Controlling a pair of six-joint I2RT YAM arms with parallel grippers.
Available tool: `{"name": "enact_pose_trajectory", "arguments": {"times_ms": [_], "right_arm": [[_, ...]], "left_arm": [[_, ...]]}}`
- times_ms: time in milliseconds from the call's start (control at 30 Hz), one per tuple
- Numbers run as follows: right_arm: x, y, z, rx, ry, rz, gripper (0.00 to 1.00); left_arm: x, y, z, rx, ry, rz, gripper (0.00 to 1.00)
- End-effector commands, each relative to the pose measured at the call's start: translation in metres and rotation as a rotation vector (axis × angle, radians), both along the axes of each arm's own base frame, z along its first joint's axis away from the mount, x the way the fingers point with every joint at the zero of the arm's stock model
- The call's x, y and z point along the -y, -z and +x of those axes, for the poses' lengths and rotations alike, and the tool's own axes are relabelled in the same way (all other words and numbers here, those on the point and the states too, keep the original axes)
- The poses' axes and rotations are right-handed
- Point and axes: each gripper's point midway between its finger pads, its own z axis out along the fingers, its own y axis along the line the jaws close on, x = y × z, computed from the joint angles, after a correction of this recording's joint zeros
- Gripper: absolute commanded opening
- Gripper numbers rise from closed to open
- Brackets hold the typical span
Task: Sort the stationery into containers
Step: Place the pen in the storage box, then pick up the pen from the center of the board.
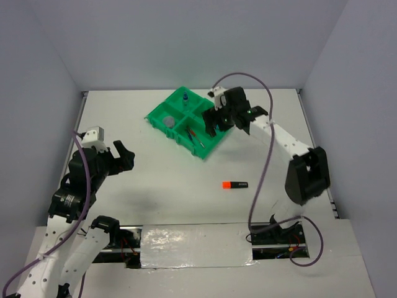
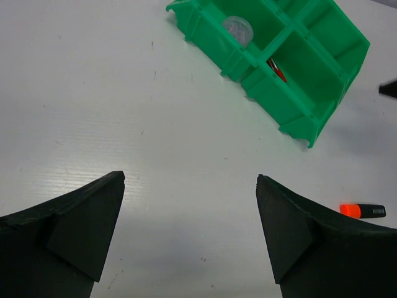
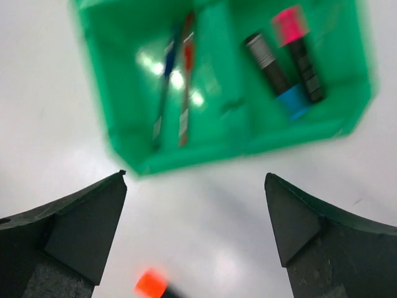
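My right gripper moves back from the tray (image 1: 186,141) next, then lowers to the orange-capped highlighter's middle.
The green four-compartment tray (image 1: 186,141) sits at the far middle of the table. It holds a grey tin (image 1: 169,121), a blue-capped bottle (image 1: 185,98) and thin pens (image 1: 197,138). In the right wrist view the tray (image 3: 248,143) holds a blue pen (image 3: 166,81), a red pen (image 3: 186,81), a pink-capped highlighter (image 3: 298,49) and a blue-capped highlighter (image 3: 276,74). An orange-capped highlighter (image 1: 235,185) lies on the table, near of the tray. My right gripper (image 1: 218,127) is open and empty above the tray's right side. My left gripper (image 1: 124,155) is open and empty at the left.
White walls close the table at the back and sides. The left wrist view shows the tray (image 2: 273,93), the tin (image 2: 237,28) and the orange-capped highlighter (image 2: 363,211) to the right of my left gripper (image 2: 190,177). The orange cap (image 3: 151,284) shows below my right gripper (image 3: 194,176).
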Motion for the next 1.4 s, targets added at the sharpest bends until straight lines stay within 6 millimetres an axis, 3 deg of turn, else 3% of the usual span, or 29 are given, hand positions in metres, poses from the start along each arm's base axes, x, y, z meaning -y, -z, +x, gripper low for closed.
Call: {"name": "enact_pose_trajectory", "arguments": {"times_ms": [0, 33, 100, 133, 300, 400, 500, 633, 900, 933, 1033, 1100, 1200, 1367], "right_arm": [[-0.017, 0.001, -0.083, -0.05, -0.156, -0.022, 1.0], [-0.006, 0.029, -0.104, -0.124, -0.153, -0.081, 1.0], [0.007, 0.049, -0.126, -0.192, -0.132, -0.152, 1.0], [0.022, 0.068, -0.144, -0.253, -0.101, -0.249, 1.0], [0.051, 0.107, -0.182, -0.325, -0.119, -0.459, 0.99], [0.054, 0.118, -0.194, -0.327, -0.176, -0.456, 0.99], [0.047, 0.117, -0.206, -0.298, -0.241, -0.43, 0.99], [0.05, 0.123, -0.209, -0.305, -0.276, -0.472, 0.99], [0.054, 0.159, -0.21, -0.391, -0.329, -0.573, 0.92], [0.055, 0.162, -0.21, -0.4, -0.327, -0.581, 0.86], [0.058, 0.164, -0.201, -0.378, -0.299, -0.615, 0.33], [0.059, 0.161, -0.198, -0.359, -0.291, -0.618, 0.31], [0.061, 0.147, -0.185, -0.312, -0.242, -0.639, 0.01], [0.062, 0.077, -0.148, -0.057, -0.073, -0.554, 0.0]], "left_arm": [[0.0, -0.012, 0.004, 0.052, 0.007, 0.0, 0.99], [0.001, -0.012, 0.004, 0.05, 0.014, 0.001, 0.99], [0.003, -0.01, 0.005, 0.043, 0.019, 0.003, 0.99], [0.004, -0.01, 0.005, 0.044, 0.024, 0.0, 0.99], [0.006, -0.008, 0.007, 0.031, 0.039, 0.003, 0.99], [0.007, -0.007, 0.007, 0.03, 0.044, 0.003, 0.99], [0.008, -0.007, 0.006, 0.032, 0.053, 0.0, 0.99], [0.008, -0.012, 0.004, 0.05, 0.055, -0.002, 0.99], [0.004, -0.017, 0.001, 0.074, 0.039, -0.002, 0.99], [0.004, -0.017, 0.0, 0.076, 0.036, -0.003, 0.99], [0.003, -0.018, 0.0, 0.08, 0.035, -0.002, 0.99], [0.004, -0.018, 0.0, 0.079, 0.036, -0.002, 0.99], [0.004, -0.017, 0.0, 0.074, 0.039, -0.002, 0.99], [0.003, -0.016, 0.001, 0.074, 0.033, -0.001, 0.99]]}}
